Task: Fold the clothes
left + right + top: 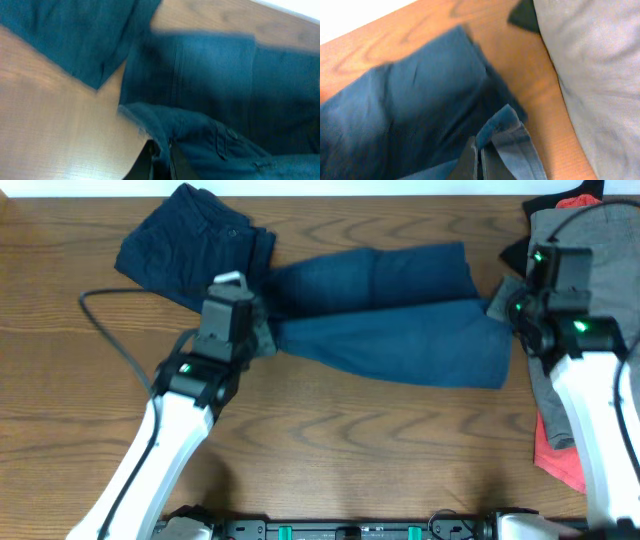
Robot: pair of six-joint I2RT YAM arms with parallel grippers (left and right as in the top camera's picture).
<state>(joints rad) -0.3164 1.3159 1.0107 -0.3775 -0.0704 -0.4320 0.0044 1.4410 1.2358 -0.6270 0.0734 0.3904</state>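
Note:
The pinched cloth is in my left gripper, and next I should carry it outward and down onto the shorts' uncovered far edge (292, 268) (162, 42) and let go of it.
A blue pair of shorts (390, 330) lies stretched across the middle of the table, folded lengthwise. My left gripper (262, 330) is shut on its left end; the left wrist view shows the fingers (161, 160) pinching the waistband cloth (210, 135). My right gripper (497, 308) is shut on the right end; the right wrist view shows the fingers (479, 159) clamped on a raised fold of blue cloth (507, 130). A second dark navy pair (195, 242) lies crumpled at the back left.
A pile of grey cloth (590, 300), also in the right wrist view (595, 65), sits at the right edge over coral-red cloth (560, 455) and black cloth (560, 202). A black cable (110, 330) loops at the left of the wooden table (350, 450).

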